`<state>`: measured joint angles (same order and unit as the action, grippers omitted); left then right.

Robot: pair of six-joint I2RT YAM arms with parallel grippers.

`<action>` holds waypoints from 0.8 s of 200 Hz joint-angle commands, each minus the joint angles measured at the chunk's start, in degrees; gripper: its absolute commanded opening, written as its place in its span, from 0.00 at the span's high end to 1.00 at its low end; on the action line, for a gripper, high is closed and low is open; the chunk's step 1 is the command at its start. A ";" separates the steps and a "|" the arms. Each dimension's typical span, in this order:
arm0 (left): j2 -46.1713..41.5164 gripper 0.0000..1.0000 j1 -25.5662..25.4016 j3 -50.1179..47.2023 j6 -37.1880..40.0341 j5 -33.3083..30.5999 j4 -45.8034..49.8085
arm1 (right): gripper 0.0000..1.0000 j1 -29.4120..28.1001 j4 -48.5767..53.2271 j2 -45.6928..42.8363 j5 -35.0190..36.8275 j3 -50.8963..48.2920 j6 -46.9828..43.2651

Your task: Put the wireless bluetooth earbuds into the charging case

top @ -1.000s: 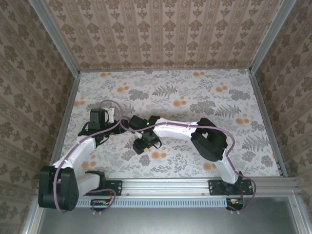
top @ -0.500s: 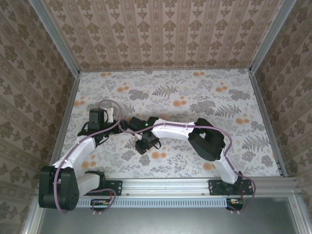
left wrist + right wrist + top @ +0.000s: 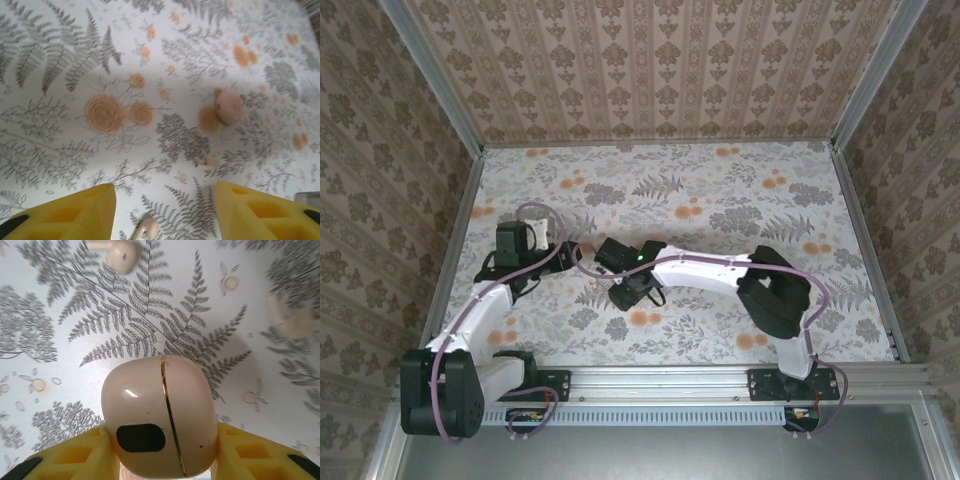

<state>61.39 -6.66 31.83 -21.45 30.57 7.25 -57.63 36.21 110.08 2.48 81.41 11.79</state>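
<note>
I should next tilt my open left gripper up from the cloth and move it across to the salmon-pink charging case, because my right gripper's fingers hold that case raised.
The charging case (image 3: 159, 415), a rounded salmon-pink shell with a gold seam and a black oval, sits between the yellow fingers of my right gripper (image 3: 162, 435). Both fingers press on its sides, just above the fern-print cloth. One pale earbud (image 3: 117, 251) lies beyond it at the top left, another (image 3: 292, 320) at the right. My left gripper (image 3: 165, 195) hangs open over the cloth. An earbud (image 3: 147, 227) lies between its fingers and another (image 3: 207, 161) a little farther on. Beyond them is a round pink puck (image 3: 230, 107) with no fingers around it.
From above, both grippers, left (image 3: 545, 248) and right (image 3: 628, 288), are close together at the table's left middle. Patterned walls (image 3: 650, 70) enclose the table on three sides. A metal rail (image 3: 720, 378) runs along the near edge. Orange flower prints (image 3: 104, 112) dot the cloth.
The right arm's elbow swung right and its gripper shifted slightly up and right while its jaws narrowed. The left gripper rose a little.
</note>
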 commanded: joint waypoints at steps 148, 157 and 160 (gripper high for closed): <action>0.89 0.42 -16.43 9.39 4.25 27.87 -4.87 | 0.62 1.12 -15.49 -29.15 8.15 -15.73 -15.65; 1.72 0.42 -16.67 9.76 3.97 28.10 -4.85 | 0.62 1.20 -15.81 -29.85 8.32 -16.21 -15.84; 1.86 0.42 -16.78 9.87 3.96 28.18 -4.84 | 0.62 1.19 -15.96 -29.92 8.39 -16.39 -15.90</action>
<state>61.76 -22.65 39.22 -19.00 55.92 1.08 -56.73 22.24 83.11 8.86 66.74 -2.07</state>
